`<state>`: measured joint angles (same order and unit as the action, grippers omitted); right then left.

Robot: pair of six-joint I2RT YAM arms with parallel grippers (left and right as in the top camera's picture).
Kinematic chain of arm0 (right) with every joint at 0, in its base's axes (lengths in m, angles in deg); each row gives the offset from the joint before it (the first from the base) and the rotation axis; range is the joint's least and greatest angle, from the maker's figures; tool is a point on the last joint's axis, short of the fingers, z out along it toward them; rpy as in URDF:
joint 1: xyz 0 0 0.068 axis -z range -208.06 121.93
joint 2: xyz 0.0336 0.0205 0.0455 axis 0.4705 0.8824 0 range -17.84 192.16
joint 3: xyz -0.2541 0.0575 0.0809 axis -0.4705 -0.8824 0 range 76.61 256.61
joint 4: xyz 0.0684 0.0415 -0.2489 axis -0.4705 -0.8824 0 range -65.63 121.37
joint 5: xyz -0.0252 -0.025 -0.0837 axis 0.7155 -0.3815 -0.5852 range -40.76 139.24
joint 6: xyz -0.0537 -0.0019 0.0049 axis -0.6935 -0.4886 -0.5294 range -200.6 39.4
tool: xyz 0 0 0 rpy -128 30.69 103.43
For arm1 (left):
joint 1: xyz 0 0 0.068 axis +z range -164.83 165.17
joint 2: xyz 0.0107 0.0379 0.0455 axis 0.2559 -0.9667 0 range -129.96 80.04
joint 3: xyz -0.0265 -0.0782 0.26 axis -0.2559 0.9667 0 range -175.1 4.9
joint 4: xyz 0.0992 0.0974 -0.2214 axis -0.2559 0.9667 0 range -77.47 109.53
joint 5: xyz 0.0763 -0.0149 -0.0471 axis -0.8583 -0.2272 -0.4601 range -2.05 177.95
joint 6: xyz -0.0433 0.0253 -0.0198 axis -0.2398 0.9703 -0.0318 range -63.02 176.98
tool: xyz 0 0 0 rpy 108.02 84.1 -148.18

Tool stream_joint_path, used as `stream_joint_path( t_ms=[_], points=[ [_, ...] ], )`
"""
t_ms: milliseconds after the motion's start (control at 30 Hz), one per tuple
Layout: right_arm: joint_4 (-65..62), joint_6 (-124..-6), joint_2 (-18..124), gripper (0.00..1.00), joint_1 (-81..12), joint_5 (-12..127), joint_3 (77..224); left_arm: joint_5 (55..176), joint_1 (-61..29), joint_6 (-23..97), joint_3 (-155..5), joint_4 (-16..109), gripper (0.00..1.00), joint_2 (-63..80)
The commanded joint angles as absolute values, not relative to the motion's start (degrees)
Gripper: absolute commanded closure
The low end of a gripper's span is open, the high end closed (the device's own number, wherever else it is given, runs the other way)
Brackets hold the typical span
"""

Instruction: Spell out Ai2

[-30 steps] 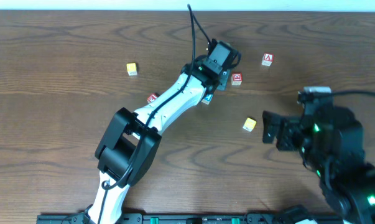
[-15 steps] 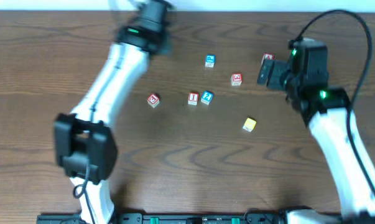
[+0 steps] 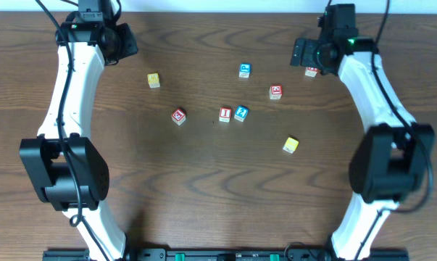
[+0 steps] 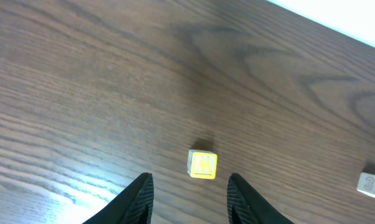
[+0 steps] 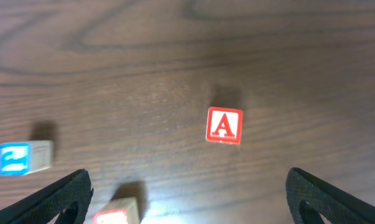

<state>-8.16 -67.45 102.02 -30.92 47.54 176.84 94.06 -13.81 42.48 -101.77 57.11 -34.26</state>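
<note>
The red "A" block (image 3: 311, 72) (image 5: 224, 126) lies apart from the others. My open right gripper will go down until its fingers are on both sides of that block, then close on its sides.
Small letter blocks lie scattered on the wooden table. A red "A" block (image 3: 311, 70) (image 5: 224, 125) lies at the back right. A blue "2" block (image 3: 245, 69) (image 5: 22, 157) lies to its left. A red "I" block (image 3: 225, 114) sits just beside a blue block (image 3: 240, 113) at mid-table. My left gripper (image 3: 120, 42) (image 4: 190, 202) is open and empty at the back left, with a yellow block (image 3: 154, 80) (image 4: 203, 165) just ahead of its fingers. My right gripper (image 3: 299, 52) (image 5: 187, 199) is wide open and empty above the table beside the red "A" block.
Another red block (image 3: 275, 91) (image 5: 115, 214) lies between the "A" and the middle pair. A red block (image 3: 178, 116) lies left of the "I". A second yellow block (image 3: 290, 145) lies at the right front. The table's back edge runs close behind both grippers.
My left arm has swung from mid-table to the back left corner. My right arm has moved from the right front to the back right. The middle blocks now show.
</note>
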Motion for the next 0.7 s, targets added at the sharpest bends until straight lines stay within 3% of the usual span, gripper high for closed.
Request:
stream_joint_path(
  t_ms=[0,667],
  points=[
    [-9.2,-67.8,106.5,0.03,-30.7,46.3,181.4,95.3,-13.3,44.2,-102.6,56.8,0.59,-33.5],
    [-9.1,-63.2,115.1,0.14,-28.0,45.9,183.4,95.2,-13.3,46.3,-102.6,55.3,0.52,-33.5]
  ],
)
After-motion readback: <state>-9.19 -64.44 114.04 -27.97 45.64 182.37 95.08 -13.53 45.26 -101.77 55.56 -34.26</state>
